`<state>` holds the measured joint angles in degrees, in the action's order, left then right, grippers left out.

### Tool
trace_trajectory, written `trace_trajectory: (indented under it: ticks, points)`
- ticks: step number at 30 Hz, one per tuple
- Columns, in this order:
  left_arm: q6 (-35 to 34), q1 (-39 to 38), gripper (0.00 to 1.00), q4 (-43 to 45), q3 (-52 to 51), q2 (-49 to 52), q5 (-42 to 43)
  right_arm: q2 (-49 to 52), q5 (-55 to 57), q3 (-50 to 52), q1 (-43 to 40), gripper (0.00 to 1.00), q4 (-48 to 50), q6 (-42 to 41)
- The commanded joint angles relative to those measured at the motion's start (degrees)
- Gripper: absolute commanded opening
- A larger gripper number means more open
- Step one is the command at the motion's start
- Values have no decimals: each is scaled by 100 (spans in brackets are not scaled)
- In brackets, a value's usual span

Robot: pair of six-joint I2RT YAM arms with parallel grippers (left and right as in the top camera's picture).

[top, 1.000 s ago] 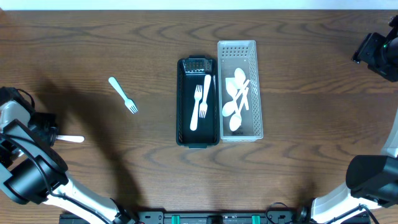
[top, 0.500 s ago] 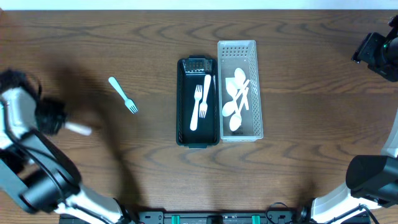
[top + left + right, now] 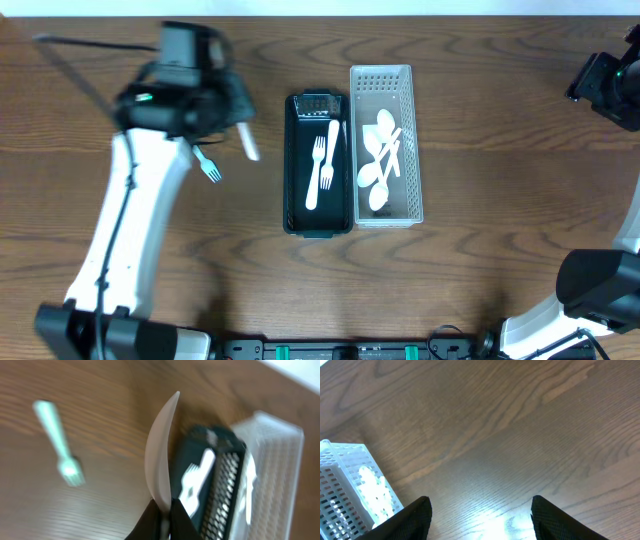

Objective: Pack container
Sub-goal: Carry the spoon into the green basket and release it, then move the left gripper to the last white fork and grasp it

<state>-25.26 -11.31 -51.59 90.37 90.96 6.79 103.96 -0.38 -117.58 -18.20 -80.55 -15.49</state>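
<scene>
My left gripper goes over the black tray (image 3: pixel 293 170) next and down beside its forks, along the tray's edge facing the loose fork (image 3: pixel 208 166), where the tray's bottom is empty.
My left gripper (image 3: pixel 236 120) is shut on a white plastic utensil (image 3: pixel 248 142) and holds it above the table, just left of the black tray (image 3: pixel 293 170). In the left wrist view the utensil (image 3: pixel 161 455) stands edge-on between the fingers (image 3: pixel 162 509); its type is unclear. The black tray (image 3: pixel 222 487) holds white forks (image 3: pixel 322 165). The white mesh basket (image 3: pixel 380 72) to its right holds white spoons (image 3: pixel 380 160). A pale loose fork (image 3: pixel 208 166) lies left of the tray, partly under my left arm. My right gripper (image 3: pixel 598 84) is open and empty at the far right.
The right wrist view shows bare wood below the open fingers (image 3: pixel 480 510) and a corner of the white basket (image 3: pixel 350 485) at the left. The loose fork (image 3: pixel 59 445) shows blurred in the left wrist view.
My left arm has swung fast from the table's left edge up and right, carrying the white utensil to just left of the black tray. The right arm has not moved.
</scene>
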Motion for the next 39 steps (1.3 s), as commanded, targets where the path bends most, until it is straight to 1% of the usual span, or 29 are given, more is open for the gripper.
trace_trajectory:
  ticks: [1,6,13,14,16,18,19,21,24,27,30,32,34,36,39]
  points:
    - [109,-531,6,81,-39,459,-37,-7,-4,-48,-15,67,0,-9]
    - [129,-1093,6,199,-39,1283,-37,-7,-4,-48,-15,67,-22,39]
    - [146,-1318,6,201,-39,2197,-31,-7,-7,-48,-15,67,-96,103]
    - [149,-1327,12,197,-39,2260,-31,-7,-7,-48,-15,67,-107,103]
    - [149,-1327,33,175,-39,2391,-31,-7,-7,-48,-15,67,-129,101]
    - [216,-1327,49,133,-39,2404,-31,-7,-4,-48,-15,67,-140,103]
    - [323,-1327,50,127,-37,2391,-31,-7,-4,-48,-15,67,-142,111]
    - [553,-1331,52,76,-35,2293,-35,-7,-4,-48,-15,67,-151,144]
    - [643,-1329,51,-92,17,2072,-94,-7,-4,-48,-15,67,-153,144]
    - [866,-1331,50,-365,188,1731,-289,-7,-4,-48,-15,67,-151,144]
    - [1071,-1316,49,-588,330,1248,-684,-7,-4,-48,-15,67,-151,142]
    - [1060,-1217,50,-621,337,846,-1038,-7,-4,-48,-15,67,-153,144]
    - [986,-1012,52,-616,337,505,-1102,-7,-2,-48,-15,67,-153,144]
    - [750,-695,52,-621,337,254,-1104,-7,-4,-48,-15,67,-153,142]
    - [319,-149,51,-658,337,138,-1102,-7,-4,-48,-15,67,-157,142]
